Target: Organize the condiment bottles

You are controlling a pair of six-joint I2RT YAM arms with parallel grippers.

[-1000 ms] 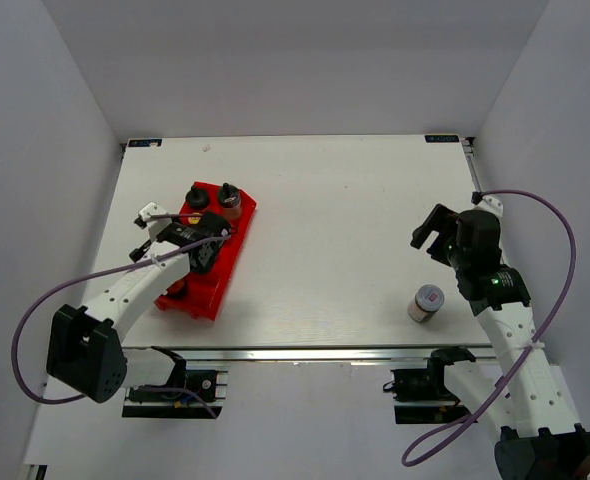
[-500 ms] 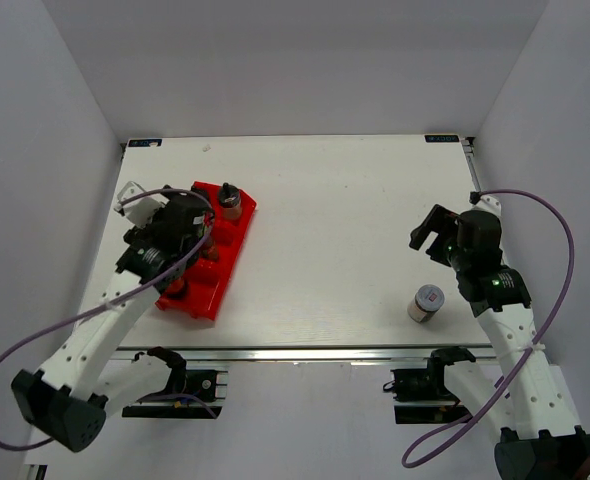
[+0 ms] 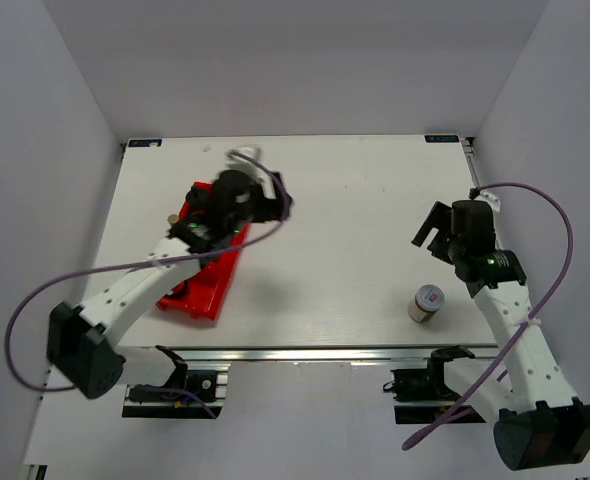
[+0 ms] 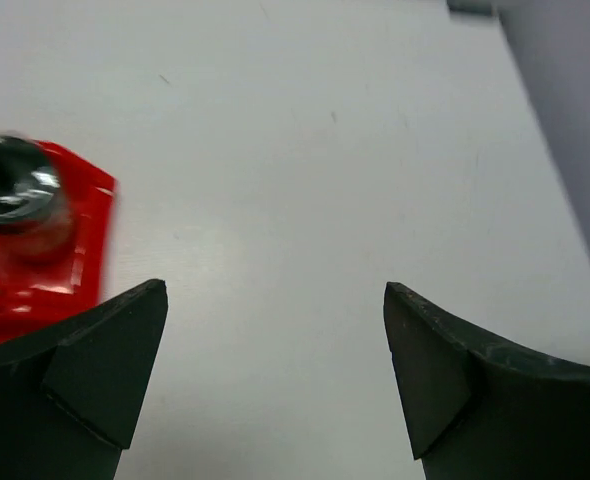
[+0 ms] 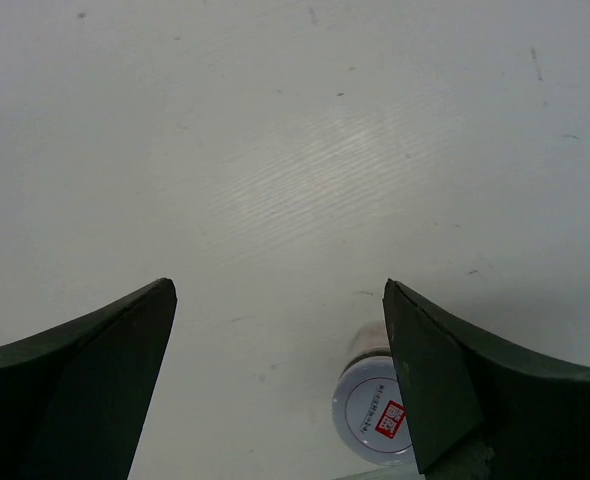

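My right gripper needs to move back next and lower its open fingers around the red-marked lid point(image 3: 430, 297) point(image 5: 371, 411), because the white-capped jar stands below and back of the gripper.
A white-capped jar point(image 3: 427, 302) with a red mark on its lid stands alone near the table's front right. In the right wrist view the jar point(image 5: 375, 420) sits low, close to the right finger. My right gripper point(image 3: 433, 232) is open and empty, a little behind the jar point(image 5: 275, 385). The red tray point(image 3: 203, 285) lies at the left. My left arm covers most of the bottles in it. One black-capped bottle point(image 4: 15, 195) shows at the tray's corner point(image 4: 90, 215). My left gripper point(image 3: 273, 198) is open and empty just right of the tray, over bare table point(image 4: 275, 385).
An orange-capped item point(image 3: 178, 290) shows in the tray's near part, and a small pale cap point(image 3: 172, 217) shows at its left edge. White walls close in the table at the back and both sides. Purple cables loop off both arms.
My left arm has swung from over the tray's left side to the right, past the tray's far right corner. It now hides the black-capped bottles from above. The right arm barely shifted.
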